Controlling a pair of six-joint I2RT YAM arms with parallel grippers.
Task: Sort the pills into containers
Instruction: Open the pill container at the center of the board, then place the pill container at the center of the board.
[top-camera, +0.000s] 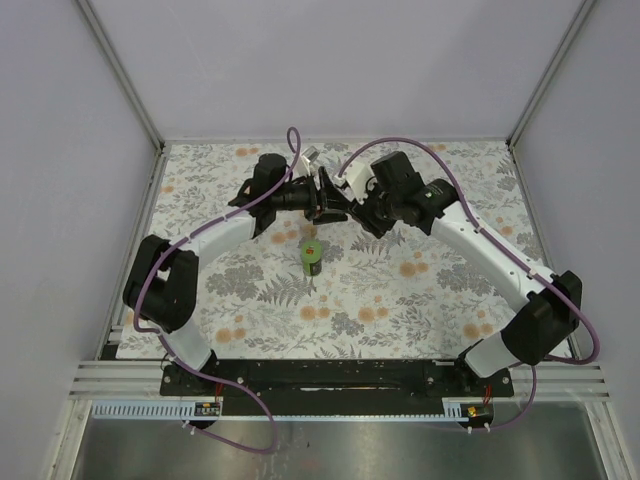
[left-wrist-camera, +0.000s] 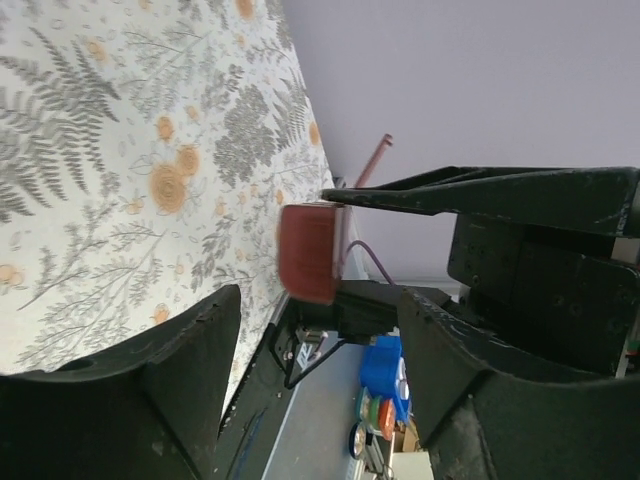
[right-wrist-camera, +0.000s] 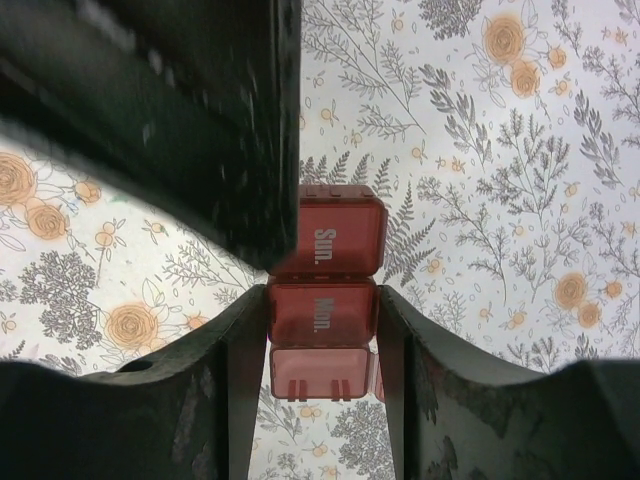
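Observation:
The dark-red pill box needs to go back and down next, carried by the robot's right gripper onto that open patch (top-camera: 366, 268) of cloth beside the green bottle.
My right gripper (right-wrist-camera: 322, 330) is shut on the dark-red pill box (right-wrist-camera: 322, 312), its fingers pressing the sides of the "Mon." compartment. The "Sun." compartment (right-wrist-camera: 335, 240) sticks out beyond the fingertips, and the compartment nearest the camera (right-wrist-camera: 318, 370) looks clear inside. My left gripper (left-wrist-camera: 320, 360) stands open, with the box's red end (left-wrist-camera: 308, 250) just ahead of its fingers and apart from them. One left finger (right-wrist-camera: 200, 120) overlaps the box's far corner in the right wrist view. Both grippers meet above the cloth at the back centre (top-camera: 335, 198). The green bottle (top-camera: 312, 258) stands upright below them. No pills show.
The flowered cloth (top-camera: 400, 290) covers the table, with grey walls on three sides. Purple cables (top-camera: 293, 140) loop over both arms. The arm bases sit on the black rail (top-camera: 320, 375) at the near edge.

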